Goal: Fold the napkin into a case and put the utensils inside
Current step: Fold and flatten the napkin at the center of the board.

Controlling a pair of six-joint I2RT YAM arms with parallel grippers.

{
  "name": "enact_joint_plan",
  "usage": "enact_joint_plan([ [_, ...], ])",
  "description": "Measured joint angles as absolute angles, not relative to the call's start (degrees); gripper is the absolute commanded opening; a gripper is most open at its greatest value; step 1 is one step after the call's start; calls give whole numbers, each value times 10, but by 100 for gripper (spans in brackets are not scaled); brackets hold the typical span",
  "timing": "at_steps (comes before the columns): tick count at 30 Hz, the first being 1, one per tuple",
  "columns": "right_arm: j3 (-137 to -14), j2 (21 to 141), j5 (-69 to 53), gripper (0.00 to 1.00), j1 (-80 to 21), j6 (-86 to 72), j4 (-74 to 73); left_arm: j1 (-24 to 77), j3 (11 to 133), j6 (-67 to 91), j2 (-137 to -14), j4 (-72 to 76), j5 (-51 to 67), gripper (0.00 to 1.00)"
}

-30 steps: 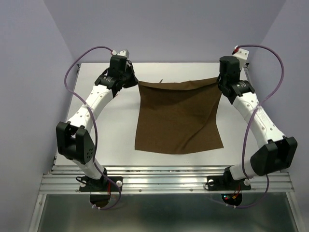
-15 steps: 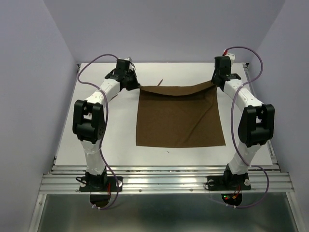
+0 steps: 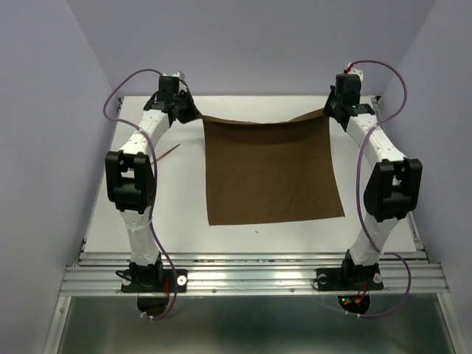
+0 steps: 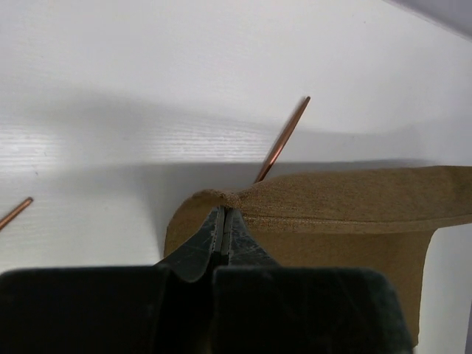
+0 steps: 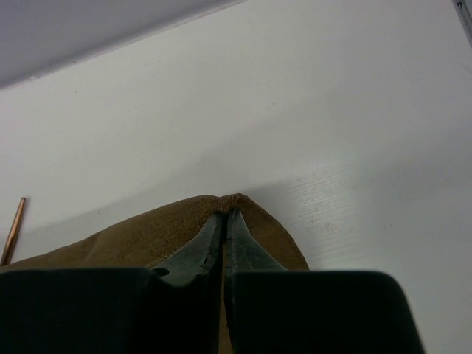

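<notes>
My right gripper should next draw back and down toward the napkin's near corner (image 3: 341,214), which lies below and back from it, and release the napkin's far edge there.
The dark brown napkin (image 3: 269,169) lies spread flat as one sheet on the white table, and no case is in view. Its far edge is lifted and sags between the two far corners. My left gripper (image 3: 193,114) (image 4: 223,210) is shut on the far left corner. My right gripper (image 3: 328,112) (image 5: 225,214) is shut on the far right corner. One utensil, a thin reddish stick (image 3: 168,153), lies on the table left of the napkin. In the left wrist view a stick (image 4: 284,139) runs under the napkin's (image 4: 332,206) edge, and another stick's tip (image 4: 15,212) shows at the left.
The table's (image 3: 383,221) far edge and the lilac back wall (image 3: 258,44) are just behind both grippers. A stick's tip (image 5: 12,230) shows at the left of the right wrist view. A small speck (image 3: 256,231) lies in front of the napkin.
Both grippers moved toward the far edge, the left one also outward, drawing the napkin's far edge back and smoothing its wrinkles. A stick now shows left of the napkin.
</notes>
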State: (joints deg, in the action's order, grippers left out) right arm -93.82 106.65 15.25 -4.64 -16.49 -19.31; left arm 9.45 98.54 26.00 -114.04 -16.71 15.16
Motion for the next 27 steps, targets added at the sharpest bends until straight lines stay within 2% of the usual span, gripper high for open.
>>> enact_joint_plan([
  [4, -955, 1073, 144, 1, -46, -169, -191, 81, 1040, 246, -1163, -183, 164, 0],
  [13, -955, 1089, 117, 1, -46, -172, -218, 79, 1029, 239, -1165, -205, 194, 0],
  [20, -876, 1034, 118, 1, -46, -193, -266, 83, 882, 251, -1087, -209, 202, 0],
  [27, -728, 898, 133, 1, -46, -225, -306, 95, 704, 280, -908, -198, 211, 0],
])
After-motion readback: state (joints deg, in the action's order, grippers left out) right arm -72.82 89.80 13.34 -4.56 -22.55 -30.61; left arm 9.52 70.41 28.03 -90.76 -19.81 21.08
